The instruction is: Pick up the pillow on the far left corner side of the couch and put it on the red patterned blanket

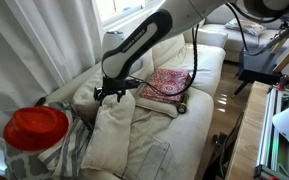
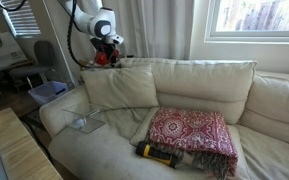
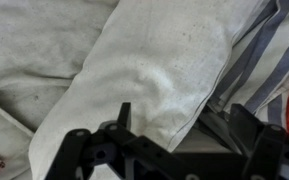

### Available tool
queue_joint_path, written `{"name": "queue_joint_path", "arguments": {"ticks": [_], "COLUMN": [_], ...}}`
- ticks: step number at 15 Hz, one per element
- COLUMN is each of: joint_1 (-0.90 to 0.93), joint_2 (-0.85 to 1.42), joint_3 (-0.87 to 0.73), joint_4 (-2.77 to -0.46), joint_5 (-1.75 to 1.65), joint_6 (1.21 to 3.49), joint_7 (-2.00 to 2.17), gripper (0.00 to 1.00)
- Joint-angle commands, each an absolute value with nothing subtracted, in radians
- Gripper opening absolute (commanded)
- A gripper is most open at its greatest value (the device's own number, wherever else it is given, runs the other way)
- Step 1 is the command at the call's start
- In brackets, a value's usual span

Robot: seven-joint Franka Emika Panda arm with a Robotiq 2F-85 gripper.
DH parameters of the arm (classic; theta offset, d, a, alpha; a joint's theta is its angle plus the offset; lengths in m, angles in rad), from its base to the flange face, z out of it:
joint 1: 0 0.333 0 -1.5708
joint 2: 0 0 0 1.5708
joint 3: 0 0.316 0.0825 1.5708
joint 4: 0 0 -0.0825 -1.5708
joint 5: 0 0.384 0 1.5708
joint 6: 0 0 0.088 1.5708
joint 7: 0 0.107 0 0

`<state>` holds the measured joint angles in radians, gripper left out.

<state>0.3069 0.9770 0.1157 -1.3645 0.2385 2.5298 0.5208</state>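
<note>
I need to lower my gripper next, with its open fingers going down on either side of the pillow's top edge [image 1: 112,102] [image 3: 178,129], because that edge is just below my gripper.
The cream-white pillow [image 2: 119,88] leans against the back cushion at the corner of the couch [image 2: 94,155]. It also shows in an exterior view [image 1: 109,135] and fills the wrist view [image 3: 149,65]. My gripper [image 2: 112,47] hovers just above the pillow's top edge, open and empty, as also seen in an exterior view [image 1: 114,92]. In the wrist view its two fingers [image 3: 184,125] straddle the pillow's edge. The red patterned blanket [image 2: 189,132] lies folded on the seat farther along the couch and shows in an exterior view [image 1: 167,82].
A grey-white striped throw [image 1: 69,145] and a shiny red round object [image 1: 36,128] sit by the couch arm. A yellow-black object [image 2: 159,153] lies in front of the blanket. A clear item [image 2: 84,122] lies on the seat near the pillow.
</note>
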Motion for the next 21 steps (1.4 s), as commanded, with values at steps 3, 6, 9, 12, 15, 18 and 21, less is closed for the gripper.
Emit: {"name": "queue_joint_path", "arguments": {"ticks": [3, 6, 9, 12, 15, 18, 21], "joint_1": [0.340, 0.376, 0.414, 0.429, 0.447, 0.453, 0.434], "joint_2": [1.152, 1.213, 1.273, 1.331, 1.376, 1.411, 1.414], "joint_3": [0.122, 0.080, 0.034, 0.023, -0.004, -0.019, 0.010], "joint_4": [-1.136, -1.047, -0.966, -0.889, -0.827, -0.777, -0.762], "joint_5": [0.289, 0.250, 0.222, 0.218, 0.207, 0.201, 0.168], "joint_6": [2.542, 2.498, 2.466, 2.428, 2.369, 2.318, 2.270], "joint_7": [0.647, 0.732, 0.806, 0.821, 0.853, 0.872, 0.877], "gripper": [1.00, 1.00, 1.00, 1.00, 0.81, 0.56, 0.34]}}
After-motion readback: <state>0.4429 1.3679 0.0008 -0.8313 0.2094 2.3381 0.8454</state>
